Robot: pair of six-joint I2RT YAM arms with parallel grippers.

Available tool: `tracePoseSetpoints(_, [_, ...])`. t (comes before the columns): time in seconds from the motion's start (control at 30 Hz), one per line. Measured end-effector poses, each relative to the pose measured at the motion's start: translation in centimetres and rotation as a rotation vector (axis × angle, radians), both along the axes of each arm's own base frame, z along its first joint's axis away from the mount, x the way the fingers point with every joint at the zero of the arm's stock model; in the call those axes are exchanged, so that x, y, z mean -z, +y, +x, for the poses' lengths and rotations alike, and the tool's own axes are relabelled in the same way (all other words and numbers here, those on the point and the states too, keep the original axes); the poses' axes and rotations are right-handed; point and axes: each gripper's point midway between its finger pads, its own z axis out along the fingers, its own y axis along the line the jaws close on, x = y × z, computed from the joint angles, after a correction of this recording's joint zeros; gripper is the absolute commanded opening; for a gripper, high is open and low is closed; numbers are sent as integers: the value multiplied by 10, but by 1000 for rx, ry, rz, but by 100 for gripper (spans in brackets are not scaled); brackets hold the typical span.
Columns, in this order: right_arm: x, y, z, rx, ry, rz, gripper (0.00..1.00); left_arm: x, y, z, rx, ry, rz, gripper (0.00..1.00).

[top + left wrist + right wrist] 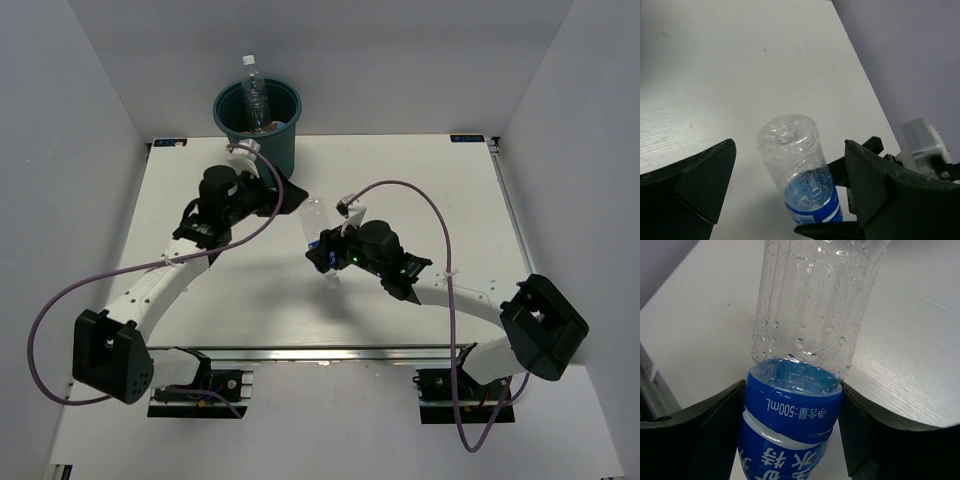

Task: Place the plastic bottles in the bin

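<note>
I will move my left gripper toward my right gripper and close its fingers around the bottle's clear base, since that base is to its right in the top view.
My right gripper [325, 250] is shut on a clear water bottle with a blue label [315, 222], held above the table's middle with its base pointing toward the bin. In the right wrist view its jaws [792, 430] press the label on both sides of the bottle [807, 330]. My left gripper [285, 198] is open beside the bottle's base. In the left wrist view its jaws [790, 185] stand wide on either side of the bottle [797, 165] without touching it. The dark teal bin [283, 143] stands at the table's far edge with a clear bottle [255, 95] upright inside, its cap above the rim.
Grey walls close in the white table [420, 170] on the left, right and back. Purple cables loop from both arms. My right gripper's dark fingers [862, 162] show behind the bottle in the left wrist view.
</note>
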Motion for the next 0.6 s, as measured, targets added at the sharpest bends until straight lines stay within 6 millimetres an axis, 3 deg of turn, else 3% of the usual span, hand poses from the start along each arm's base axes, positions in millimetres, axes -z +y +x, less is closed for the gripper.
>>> tracePoseSetpoints(0.13, [-27,13,-5,-89,-61,50,45,19,-34,-14,97,40,19,98])
tracePoseSetpoints(0.27, [-54,21,-11,-149,-109,100,46,29,-43,-16,120,62,30,98])
tracePoseSetpoints(0.37, [-60,23,-13,-169,-125,106,46,26,-48,-16,129,55,28,96])
tracePoseSetpoints(0.47, [-63,23,-15,-181,-135,109,53,23,-50,-16,132,52,23,73])
tracePoseSetpoints(0.53, [-63,22,-14,-177,-139,105,67,18,-51,-15,125,46,15,55])
tracePoseSetpoints(0.57, [-64,21,-13,-173,-144,103,72,16,-52,-14,120,44,11,53])
tracePoseSetpoints(0.6, [-66,22,-12,-172,-148,103,86,13,-52,-13,116,40,10,49])
